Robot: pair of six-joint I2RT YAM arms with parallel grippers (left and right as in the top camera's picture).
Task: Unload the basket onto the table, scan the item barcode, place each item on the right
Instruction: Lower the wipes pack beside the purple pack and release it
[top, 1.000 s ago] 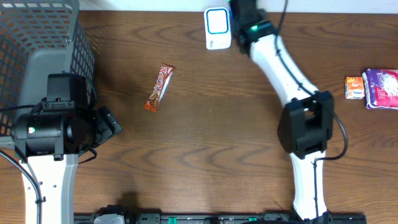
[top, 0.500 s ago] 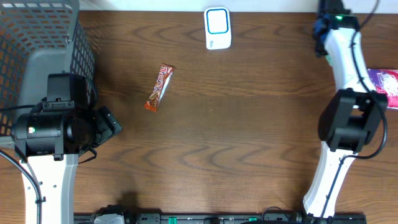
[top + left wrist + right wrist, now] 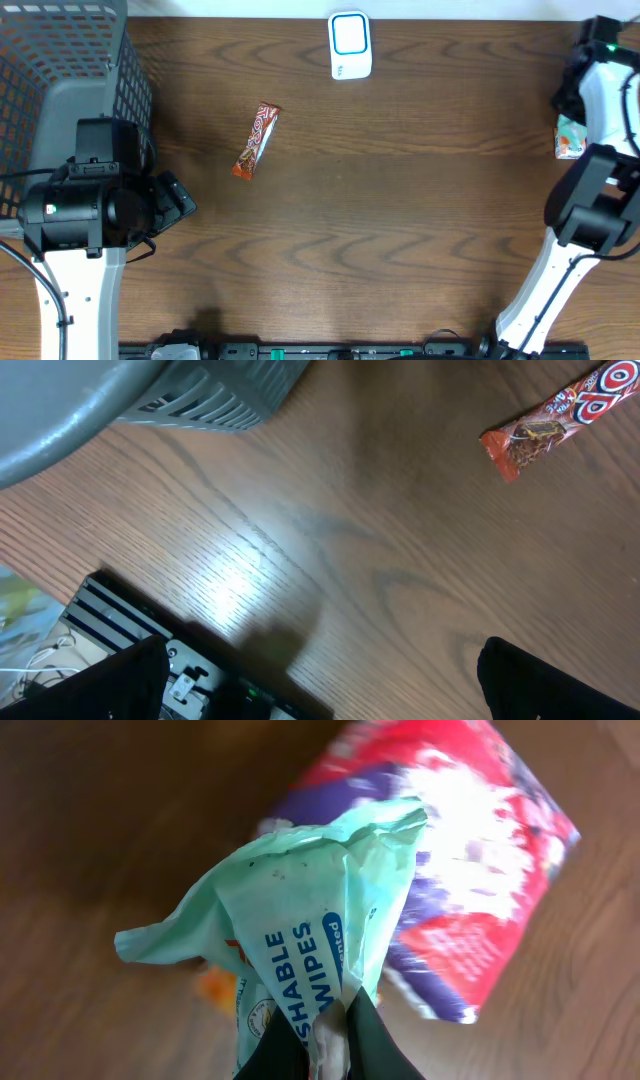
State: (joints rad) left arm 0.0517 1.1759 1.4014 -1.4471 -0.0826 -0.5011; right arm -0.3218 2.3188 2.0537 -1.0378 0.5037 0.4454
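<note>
My right gripper is holding the wipes and needs to move back and down next, releasing them beside the purple and red packet, since bare wood lies there.
My right gripper (image 3: pixel 326 1032) is shut on the crumpled end of a mint-green wipes packet (image 3: pixel 310 910) with blue lettering, which hangs in front of the wrist camera. Overhead, the right arm (image 3: pixel 606 90) reaches along the table's far right edge. The white and blue barcode scanner (image 3: pixel 350 45) stands at the back middle, far from that gripper. My left gripper (image 3: pixel 320 695) is open above bare wood at the left, beside the basket, with nothing between its fingers (image 3: pixel 125 682).
A grey mesh basket (image 3: pixel 60 60) fills the back left corner. A red-orange candy bar (image 3: pixel 256 140) lies left of centre. Below the held packet lie a purple and red packet (image 3: pixel 470 870) and a small orange packet (image 3: pixel 568 140).
The right arm has swung from beside the scanner across to the table's right edge, over the packets there. The left arm and the candy bar have not moved.
</note>
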